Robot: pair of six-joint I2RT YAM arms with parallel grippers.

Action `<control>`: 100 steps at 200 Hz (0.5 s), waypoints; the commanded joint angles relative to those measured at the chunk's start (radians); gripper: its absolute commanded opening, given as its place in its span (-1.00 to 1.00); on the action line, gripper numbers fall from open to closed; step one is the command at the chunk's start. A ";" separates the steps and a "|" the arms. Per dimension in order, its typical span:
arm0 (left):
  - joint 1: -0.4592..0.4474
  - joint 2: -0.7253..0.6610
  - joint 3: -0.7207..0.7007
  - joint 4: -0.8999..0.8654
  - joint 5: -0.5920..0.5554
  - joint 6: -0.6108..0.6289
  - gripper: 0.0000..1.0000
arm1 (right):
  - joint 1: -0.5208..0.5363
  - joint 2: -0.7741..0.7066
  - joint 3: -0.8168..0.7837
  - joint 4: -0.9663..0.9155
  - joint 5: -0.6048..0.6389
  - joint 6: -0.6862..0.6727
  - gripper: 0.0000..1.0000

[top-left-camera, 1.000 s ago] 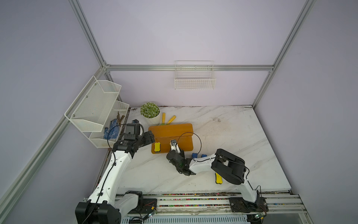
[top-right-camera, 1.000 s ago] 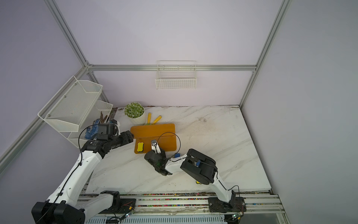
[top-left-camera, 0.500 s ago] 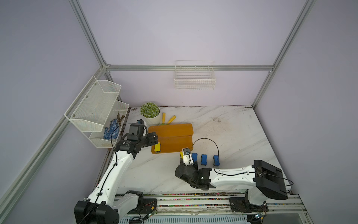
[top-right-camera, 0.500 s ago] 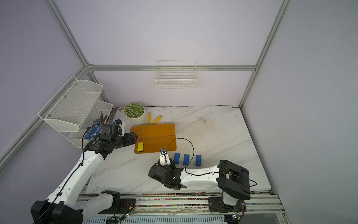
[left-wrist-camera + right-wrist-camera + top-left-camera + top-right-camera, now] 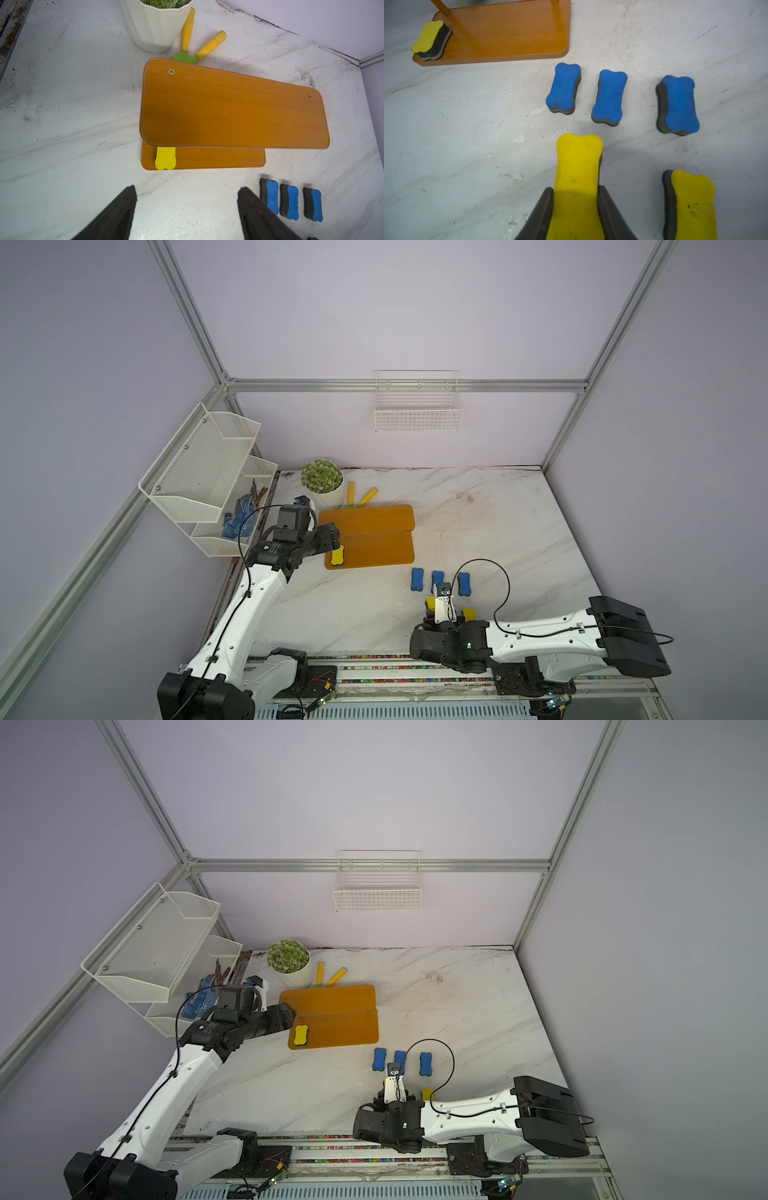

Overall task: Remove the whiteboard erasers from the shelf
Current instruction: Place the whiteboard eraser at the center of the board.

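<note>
I will lower my right gripper next, moving it back a little, to let go of the held eraser on a bare patch (image 5: 632,196) beside the third yellow eraser, which is to the right of my gripper.
The orange-brown shelf (image 5: 374,531) stands on the marble table; its upper tier is bare. One yellow eraser (image 5: 337,556) (image 5: 165,158) (image 5: 428,37) lies at the left end of the lower tier. My left gripper (image 5: 187,189) hovers open and empty by that end of the shelf (image 5: 228,108). My right gripper (image 5: 575,189) is shut on a second yellow eraser (image 5: 578,162), low over the table's front. Three blue erasers (image 5: 563,88) (image 5: 609,97) (image 5: 679,104) sit in a row on the table just beyond it. A third yellow eraser (image 5: 693,203) lies beside the held one.
A white plant pot (image 5: 322,481) and two yellow-handled tools (image 5: 359,495) stand behind the shelf. The white mesh rack (image 5: 208,477) hangs on the left wall and a wire basket (image 5: 417,414) on the back wall. My right arm's cable (image 5: 498,576) loops over the blue erasers.
My right gripper has carried its yellow eraser from the shelf's front edge rightward and toward the table's front. My left gripper has edged closer to the shelf's left end.
</note>
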 commanded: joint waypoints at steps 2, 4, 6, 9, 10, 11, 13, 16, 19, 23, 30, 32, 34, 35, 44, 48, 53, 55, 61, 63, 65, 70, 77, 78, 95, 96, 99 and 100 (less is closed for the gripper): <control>-0.005 -0.011 0.016 0.032 -0.010 0.019 0.60 | 0.006 -0.043 -0.061 0.096 -0.047 0.039 -0.47; -0.004 -0.010 0.016 0.032 -0.010 0.020 0.60 | 0.005 -0.046 -0.066 0.103 -0.051 0.036 -0.47; -0.004 -0.010 0.016 0.032 -0.010 0.020 0.60 | 0.005 -0.048 -0.070 0.108 -0.052 0.035 -0.47; -0.005 -0.010 0.016 0.033 -0.012 0.021 0.61 | 0.005 -0.050 -0.075 0.112 -0.056 0.036 -0.47; -0.005 -0.010 0.016 0.033 -0.012 0.021 0.60 | 0.006 -0.051 -0.075 0.112 -0.057 0.036 -0.47; -0.004 -0.010 0.016 0.032 -0.013 0.021 0.60 | 0.006 -0.052 -0.076 0.111 -0.057 0.038 -0.47; -0.003 -0.010 0.016 0.032 -0.014 0.021 0.60 | 0.005 -0.053 -0.079 0.110 -0.058 0.042 -0.47; -0.003 -0.009 0.016 0.032 -0.015 0.021 0.60 | 0.006 -0.056 -0.082 0.109 -0.060 0.046 -0.47; -0.004 -0.008 0.017 0.031 -0.015 0.021 0.61 | 0.006 -0.057 -0.084 0.106 -0.062 0.047 -0.47; -0.003 -0.008 0.017 0.032 -0.016 0.021 0.60 | 0.006 -0.059 -0.084 0.098 -0.064 0.050 -0.47; -0.003 -0.007 0.017 0.032 -0.018 0.022 0.60 | 0.005 -0.060 -0.081 0.073 -0.067 0.060 -0.47; -0.003 -0.007 0.017 0.031 -0.019 0.021 0.60 | 0.006 -0.060 -0.079 0.067 -0.067 0.064 -0.47; -0.004 -0.008 0.017 0.031 -0.019 0.022 0.60 | 0.006 -0.059 -0.079 0.062 -0.066 0.065 -0.47; -0.004 -0.007 0.017 0.031 -0.019 0.021 0.60 | 0.005 -0.059 -0.079 0.059 -0.066 0.066 -0.47; -0.004 -0.008 0.017 0.032 -0.023 0.022 0.60 | 0.006 -0.056 -0.079 0.033 -0.071 0.082 -0.47; -0.004 -0.008 0.017 0.032 -0.024 0.022 0.60 | 0.006 -0.055 -0.079 0.023 -0.070 0.092 -0.47; -0.004 -0.008 0.017 0.031 -0.027 0.022 0.60 | 0.005 -0.054 -0.081 0.016 -0.071 0.098 -0.47; -0.004 -0.009 0.017 0.032 -0.027 0.022 0.60 | 0.006 -0.054 -0.082 0.015 -0.072 0.100 -0.47; -0.003 -0.010 0.017 0.031 -0.031 0.022 0.61 | 0.005 -0.051 -0.086 0.008 -0.075 0.112 -0.47; -0.004 -0.010 0.016 0.031 -0.032 0.021 0.61 | 0.005 -0.050 -0.086 0.005 -0.075 0.117 -0.47; -0.003 -0.010 0.016 0.031 -0.033 0.022 0.61 | 0.005 -0.050 -0.086 0.002 -0.077 0.122 -0.47; -0.003 -0.010 0.015 0.032 -0.034 0.023 0.61 | 0.006 -0.048 -0.088 -0.003 -0.078 0.130 -0.47; -0.003 -0.010 0.016 0.031 -0.037 0.024 0.61 | 0.005 -0.043 -0.091 -0.011 -0.077 0.142 -0.47; -0.004 -0.010 0.016 0.032 -0.037 0.024 0.61 | 0.006 -0.042 -0.091 -0.013 -0.077 0.144 -0.47; -0.003 -0.008 0.016 0.032 -0.037 0.023 0.61 | 0.006 -0.021 -0.093 -0.029 -0.071 0.165 -0.47; -0.004 -0.008 0.016 0.032 -0.038 0.023 0.61 | 0.006 -0.020 -0.093 -0.029 -0.071 0.166 -0.47; -0.003 -0.008 0.016 0.032 -0.038 0.024 0.61 | 0.005 -0.016 -0.092 -0.030 -0.070 0.168 -0.46; -0.003 -0.008 0.016 0.032 -0.038 0.024 0.61 | 0.005 -0.015 -0.092 -0.030 -0.070 0.169 -0.46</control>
